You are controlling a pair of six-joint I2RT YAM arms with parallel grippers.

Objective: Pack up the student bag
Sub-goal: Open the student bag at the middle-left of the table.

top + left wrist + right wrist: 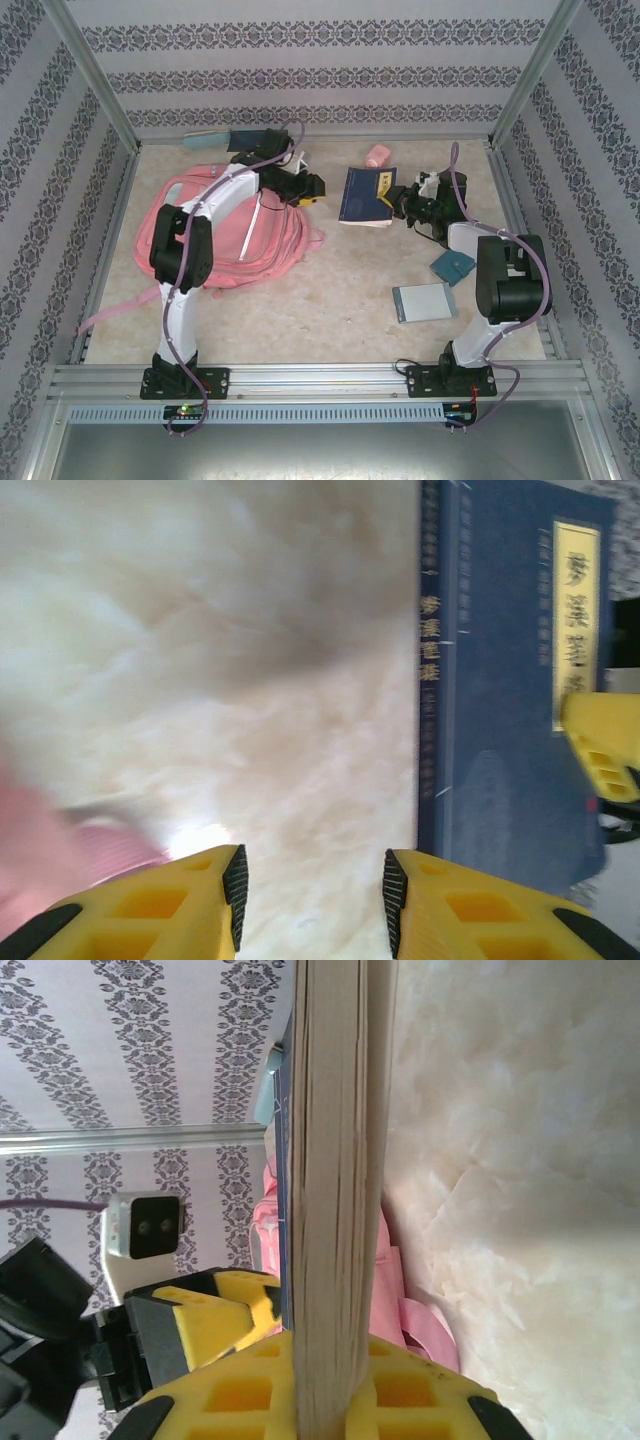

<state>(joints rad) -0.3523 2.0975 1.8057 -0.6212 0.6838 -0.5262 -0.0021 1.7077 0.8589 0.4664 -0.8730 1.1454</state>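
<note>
The bag's pink fabric (267, 217) (30, 855) beside the zipper lies slack and flat, so the left gripper needs to move away from the blue book next and go down onto that fabric.
The student bag (235, 240), a big soft pink backpack, lies at the left of the table under my left arm. Just right of it, my left gripper (316, 190) hovers open over bare table (250, 680), nothing between its fingers (232, 885). A dark blue book (365, 195) with a yellow title label lies right of that gripper; its spine and cover (510, 680) show in the left wrist view. My right gripper (400, 206) is shut on the book's right edge, and the page block (335, 1160) runs up between its yellow jaws. Pink bag fabric (400, 1305) shows behind the book.
A small pink object (377, 155) lies behind the blue book. A small teal book (452, 266) and a grey book (422, 301) lie near the right arm. A teal item (208, 138) rests at the back wall beyond the bag. Metal frame rails edge the table.
</note>
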